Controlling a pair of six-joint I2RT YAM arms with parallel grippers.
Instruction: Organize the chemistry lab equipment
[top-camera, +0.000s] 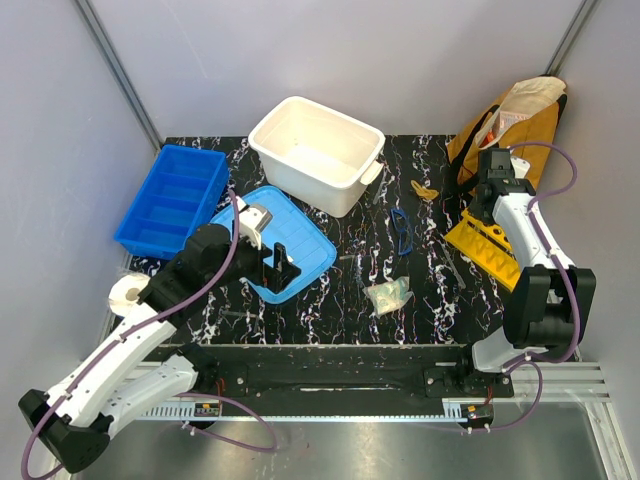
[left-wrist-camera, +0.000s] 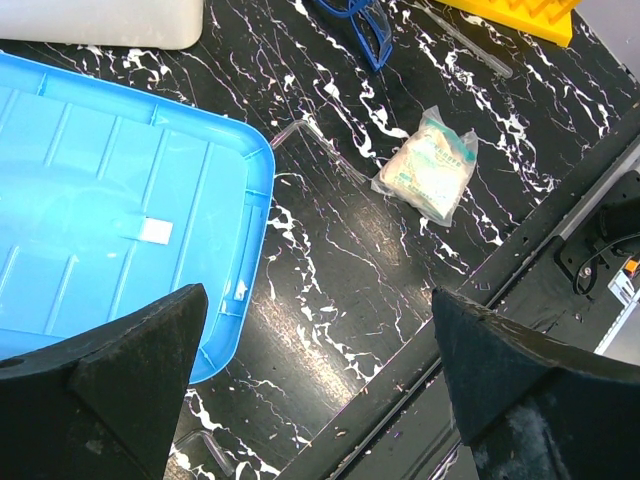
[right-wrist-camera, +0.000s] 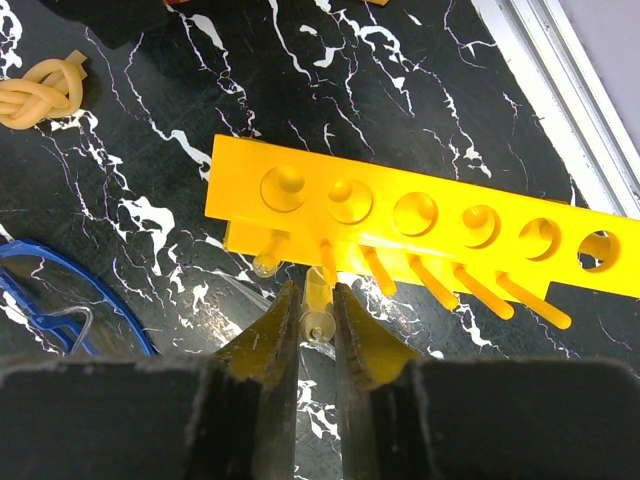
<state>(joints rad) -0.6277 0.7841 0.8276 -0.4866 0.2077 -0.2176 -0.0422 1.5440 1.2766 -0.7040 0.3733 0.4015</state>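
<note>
The tube's far end meets the peg below the rack's second hole (right-wrist-camera: 327, 259), so my right gripper will slide the tube down over it next.
My right gripper (right-wrist-camera: 312, 292) is shut on a thin transparent tube (right-wrist-camera: 318, 300), whose far end touches the yellow-orange rack (right-wrist-camera: 420, 215) under its second hole. Another tube (right-wrist-camera: 266, 262) pokes out below the first hole. The rack (top-camera: 488, 245) lies at the right of the table under that gripper (top-camera: 494, 192). Blue-rimmed safety glasses (top-camera: 402, 230) and a pale wad (top-camera: 388, 295) lie mid-table. My left gripper (left-wrist-camera: 320, 340) hangs open over bare table beside the blue lid (left-wrist-camera: 110, 220), with nothing between its fingers. The wad (left-wrist-camera: 430, 170) and a loose tube (left-wrist-camera: 325, 150) lie beyond it.
A white tub (top-camera: 318, 152) stands at the back centre, with a blue divided tray (top-camera: 172, 198) at the left. A yellow bag (top-camera: 510, 125) sits behind the rack. Knotted tan tubing (right-wrist-camera: 40, 90) lies near the glasses (right-wrist-camera: 60, 300). A tape roll (top-camera: 127, 292) sits at the left edge.
</note>
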